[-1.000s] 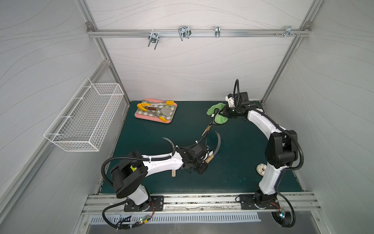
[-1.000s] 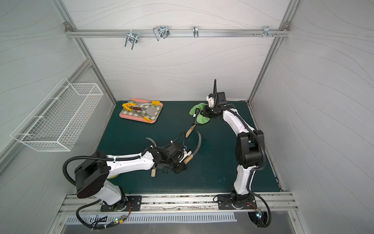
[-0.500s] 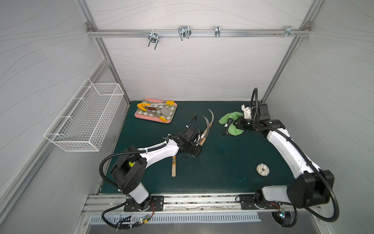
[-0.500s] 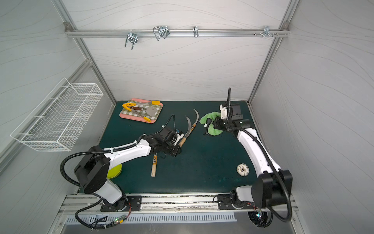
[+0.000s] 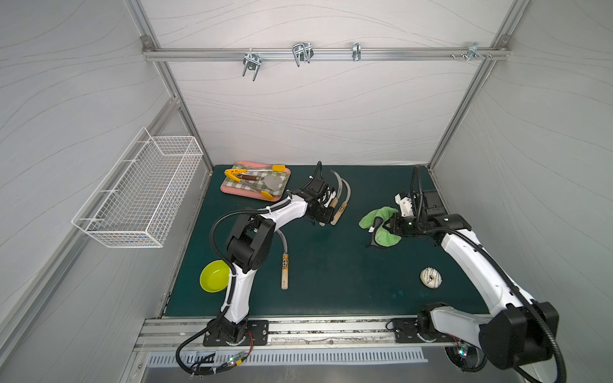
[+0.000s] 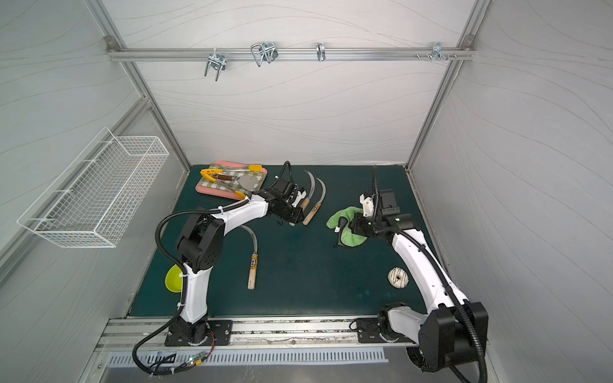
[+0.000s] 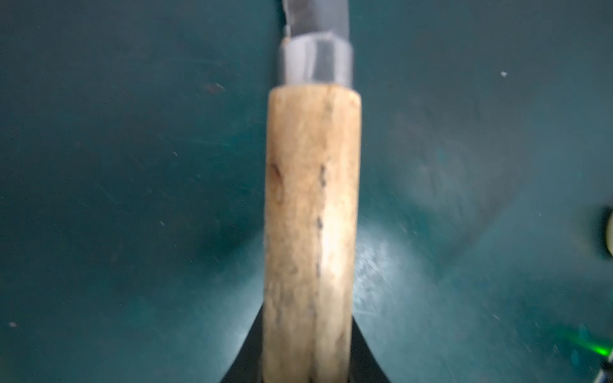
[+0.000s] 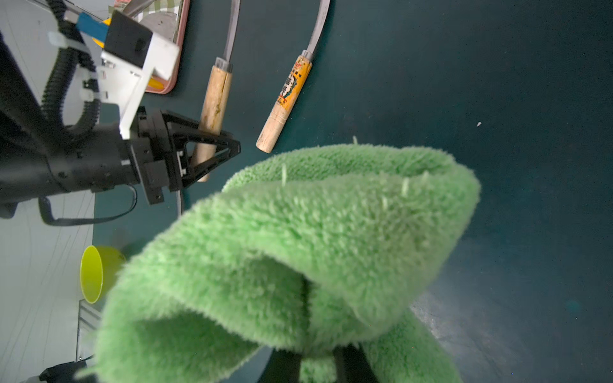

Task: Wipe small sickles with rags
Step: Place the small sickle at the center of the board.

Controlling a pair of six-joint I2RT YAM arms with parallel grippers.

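Note:
My left gripper lowers to the bare mat (image 5: pixel 325 220) beside the orange-labelled sickle next and releases the wooden handle there. That part of the mat lies clear of other tools.
My left gripper (image 5: pixel 323 219) is shut on the plain wooden handle of one small sickle (image 7: pixel 311 215), held low over the green mat with its grey blade (image 5: pixel 338 180) pointing to the back wall. Right beside it lies a second sickle (image 5: pixel 343 207) with an orange label (image 8: pixel 292 86). A third sickle (image 5: pixel 285 265) lies alone nearer the front, partly under my left arm. My right gripper (image 5: pixel 393 227) is shut on the light-green rag (image 5: pixel 381 228), which droops onto the mat at the right. In the right wrist view the rag (image 8: pixel 315 232) hides most of the fingers.
A pink tray (image 5: pixel 224 189) with yellow-tipped tongs and a spatula sits at the back left. There is a lime bowl (image 5: pixel 214 275) at the front left and a white doughnut (image 5: pixel 430 277) at the front right. A wire basket (image 5: pixel 139 199) hangs on the left wall.
My left gripper carried its sickle from the mat's middle toward the back, beside the labelled sickle. My right gripper moved the rag from the back to the right and nearer the front.

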